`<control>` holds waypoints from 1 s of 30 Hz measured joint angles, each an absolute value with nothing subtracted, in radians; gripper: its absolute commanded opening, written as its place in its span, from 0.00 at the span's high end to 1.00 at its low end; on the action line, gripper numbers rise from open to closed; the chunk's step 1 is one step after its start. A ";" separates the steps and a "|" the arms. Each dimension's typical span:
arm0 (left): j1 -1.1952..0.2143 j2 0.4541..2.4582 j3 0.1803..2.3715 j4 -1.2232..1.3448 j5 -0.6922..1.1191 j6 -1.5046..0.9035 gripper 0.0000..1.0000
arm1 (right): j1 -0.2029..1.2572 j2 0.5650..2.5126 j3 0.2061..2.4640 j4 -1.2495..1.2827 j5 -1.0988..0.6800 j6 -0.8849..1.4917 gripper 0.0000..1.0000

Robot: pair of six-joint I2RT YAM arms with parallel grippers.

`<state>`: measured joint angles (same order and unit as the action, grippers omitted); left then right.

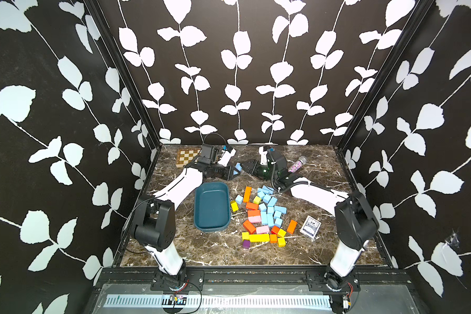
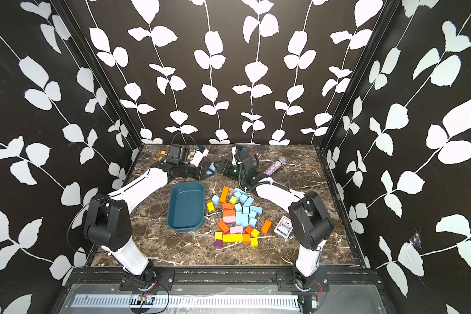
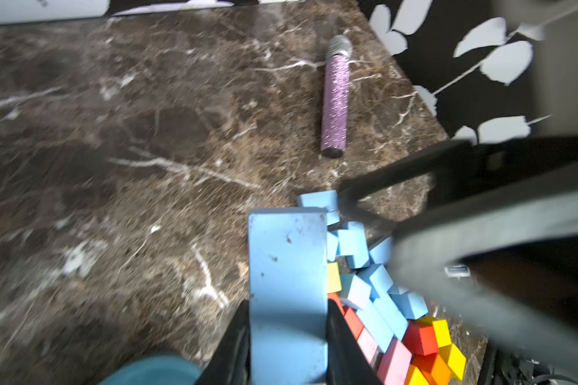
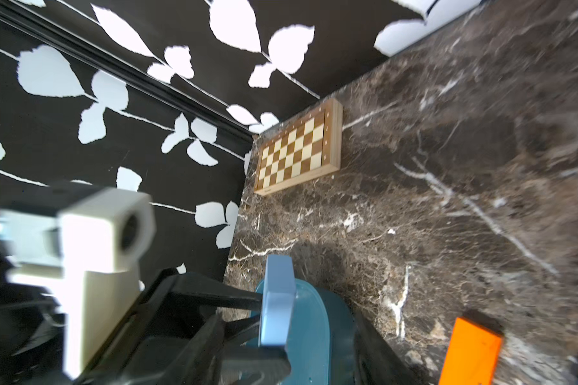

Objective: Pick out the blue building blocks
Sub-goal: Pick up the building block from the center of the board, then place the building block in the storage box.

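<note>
The robot's left gripper will next bring the blue block it is holding back and down into the tray's far end (image 1: pixel 220 196) (image 3: pixel 153 373), which is below the gripper toward the robot's base, and let go of the block.
A light blue block (image 1: pixel 238 166) hangs in the air at the back of the table, behind the dark teal tray (image 1: pixel 212 206). My left gripper (image 1: pixel 234 171) is shut on it; in the left wrist view the block (image 3: pixel 287 266) sits clamped between both black fingers (image 3: pixel 237 333). My right gripper (image 1: pixel 245 165) faces it from the other side, open. In the right wrist view the block (image 4: pixel 277 300) stands between its spread jaws, above the tray (image 4: pixel 317 326). Several more blue blocks (image 1: pixel 269 209) lie in the mixed pile right of the tray, seen in both top views (image 2: pixel 245 210).
Orange (image 1: pixel 291 226), yellow (image 1: pixel 259 238), pink (image 1: pixel 254 219) and purple (image 1: pixel 246 244) blocks are mixed into the pile. A chessboard (image 1: pixel 185 157) lies at the back left, a glitter microphone (image 1: pixel 297 164) at the back right, a card deck (image 1: pixel 310 227) right of the pile.
</note>
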<state>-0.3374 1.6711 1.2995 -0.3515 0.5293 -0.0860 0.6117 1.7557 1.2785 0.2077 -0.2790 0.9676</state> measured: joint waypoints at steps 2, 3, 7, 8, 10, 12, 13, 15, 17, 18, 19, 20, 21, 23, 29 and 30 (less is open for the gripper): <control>-0.316 1.626 1.253 -0.369 0.490 -0.110 0.90 | 0.606 1.732 1.282 0.186 -0.270 0.949 0.40; -0.308 1.595 1.221 -0.376 0.464 -0.130 0.91 | 0.604 1.727 1.286 0.176 -0.269 0.939 0.40; -0.287 1.495 1.130 -0.407 0.379 -0.199 0.90 | 0.599 1.726 1.290 0.136 -0.269 0.921 0.41; -0.287 1.481 1.116 -0.414 0.363 -0.218 0.90 | 0.599 1.728 1.290 0.126 -0.271 0.916 0.41; -0.287 1.470 1.096 -0.420 0.343 -0.244 0.90 | 0.599 1.733 1.290 0.112 -0.276 0.910 0.41; -0.287 1.469 1.071 -0.429 0.324 -0.269 0.90 | 0.599 1.745 1.296 0.094 -0.286 0.906 0.42; -0.287 1.469 1.056 -0.436 0.316 -0.279 0.90 | 0.599 1.752 1.301 0.090 -0.290 0.904 0.42; -0.287 1.469 1.027 -0.451 0.304 -0.297 0.90 | 0.599 1.771 1.315 0.084 -0.302 0.903 0.42; -0.287 1.469 0.991 -0.452 0.295 -0.320 0.90 | 0.599 1.794 1.331 0.082 -0.315 0.903 0.43; -0.287 1.469 0.973 -0.451 0.295 -0.331 0.90 | 0.599 1.803 1.338 0.082 -0.322 0.904 0.43; -0.287 1.470 0.961 -0.450 0.295 -0.339 0.90 | 0.599 1.812 1.343 0.083 -0.327 0.904 0.43; -0.287 1.472 0.946 -0.447 0.295 -0.347 0.90 | 0.599 1.817 1.344 0.083 -0.332 0.904 0.43; -0.287 1.475 0.936 -0.440 0.295 -0.353 0.89 | 0.599 1.820 1.344 0.081 -0.335 0.904 0.43; -0.287 1.490 0.925 -0.426 0.301 -0.360 0.89 | 0.599 1.822 1.344 0.081 -0.338 0.904 0.43; -0.292 1.603 0.926 -0.360 0.336 -0.386 0.88 | 0.596 1.822 1.339 0.088 -0.337 0.907 0.43; -0.295 1.619 0.926 -0.352 0.337 -0.390 0.88 | 0.595 1.822 1.336 0.093 -0.337 0.908 0.43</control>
<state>-0.2951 1.6192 0.9260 -0.3523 0.3370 -0.3901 0.5953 1.8225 1.3357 0.0929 -0.3374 0.9085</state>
